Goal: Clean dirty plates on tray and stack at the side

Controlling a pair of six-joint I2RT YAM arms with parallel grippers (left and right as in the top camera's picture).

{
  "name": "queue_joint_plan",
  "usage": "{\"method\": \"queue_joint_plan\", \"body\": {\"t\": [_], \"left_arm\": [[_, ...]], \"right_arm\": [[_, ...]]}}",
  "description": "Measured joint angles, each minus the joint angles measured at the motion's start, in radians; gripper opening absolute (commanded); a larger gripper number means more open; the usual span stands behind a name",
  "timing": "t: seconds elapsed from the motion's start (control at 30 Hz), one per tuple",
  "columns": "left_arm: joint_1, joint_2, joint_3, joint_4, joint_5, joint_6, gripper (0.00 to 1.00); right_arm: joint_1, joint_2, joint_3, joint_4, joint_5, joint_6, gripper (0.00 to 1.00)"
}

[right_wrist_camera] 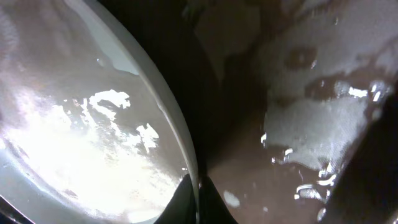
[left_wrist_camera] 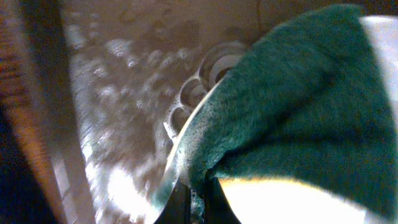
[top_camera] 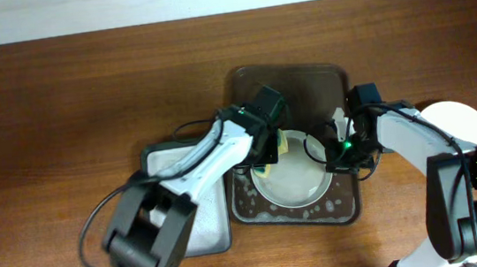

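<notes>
The grey tray (top_camera: 201, 212) lies to the left of my left gripper in the overhead view, so next my left gripper should lift and swing over it to release the sponge.
A pale plate (top_camera: 293, 183) lies in the dark brown tray (top_camera: 295, 79), which is wet with suds. My left gripper (top_camera: 269, 151) is shut on a green-yellow sponge (top_camera: 280, 143) at the plate's upper left edge; in the left wrist view the green sponge (left_wrist_camera: 298, 106) covers the plate's rim (left_wrist_camera: 180, 140) between the fingers (left_wrist_camera: 194, 202). My right gripper (top_camera: 339, 145) is shut on the plate's right rim; in the right wrist view the fingers (right_wrist_camera: 198, 202) pinch the rim (right_wrist_camera: 168, 118). A clean white plate (top_camera: 461, 121) lies on the table at the right.
A smaller grey tray (top_camera: 209, 230) stands left of the brown tray, under my left arm. The brown tray's floor (right_wrist_camera: 323, 118) holds soapy water and bubbles (left_wrist_camera: 124, 68).
</notes>
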Motion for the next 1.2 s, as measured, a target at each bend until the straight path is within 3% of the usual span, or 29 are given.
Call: {"method": "queue_joint_plan", "body": {"t": [0.03, 0.1, 0.2, 0.33, 0.37, 0.4, 0.43, 0.5, 0.7, 0.77, 0.83, 0.97, 1.2], "left_arm": [[0.004, -0.033, -0.004, -0.011, 0.0, 0.011, 0.0], [0.06, -0.261, -0.011, -0.065, -0.006, 0.051, 0.0], [0.164, -0.476, -0.011, -0.234, -0.009, 0.117, 0.06], [0.367, -0.544, -0.05, -0.374, -0.066, 0.182, 0.0], [0.403, -0.544, -0.102, -0.363, -0.07, 0.191, 0.05], [0.441, -0.546, -0.191, -0.328, -0.064, 0.195, 0.16], [0.461, -0.544, -0.256, -0.278, -0.048, 0.2, 0.35], [0.49, -0.54, -0.403, -0.154, 0.005, 0.208, 0.56], [0.502, -0.56, -0.491, -0.1, 0.106, 0.224, 0.82], [0.502, -0.644, -0.491, -0.109, 0.125, 0.225, 1.0], [0.502, -0.752, -0.49, -0.112, 0.134, 0.228, 1.0], [0.502, -0.774, -0.49, -0.11, 0.135, 0.228, 1.0], [0.502, -0.777, -0.49, -0.11, 0.135, 0.228, 1.0]], "right_arm": [[0.0, -0.003, 0.0, -0.008, 0.01, 0.0, 0.04], [-0.007, -0.042, -0.011, -0.034, 0.05, 0.001, 0.04], [-0.008, -0.204, -0.017, -0.062, 0.119, 0.0, 0.04], [0.008, -0.451, -0.018, -0.083, 0.231, -0.002, 0.04], [0.048, -0.541, -0.018, -0.082, 0.287, -0.003, 0.04], [0.085, -0.589, -0.018, -0.079, 0.327, -0.003, 0.04], [0.136, -0.619, -0.017, -0.073, 0.397, 0.001, 0.04], [0.243, -0.645, -0.018, -0.07, 0.54, 0.014, 0.04], [0.549, -0.641, -0.018, -0.085, 0.948, 0.05, 0.04], [0.669, -0.64, -0.018, -0.093, 1.107, 0.058, 0.04], [0.828, -0.64, -0.018, -0.106, 1.329, 0.061, 0.04], [0.971, -0.638, -0.018, -0.106, 1.498, 0.061, 0.04], [1.028, -0.638, -0.018, -0.105, 1.633, 0.061, 0.04]]}}
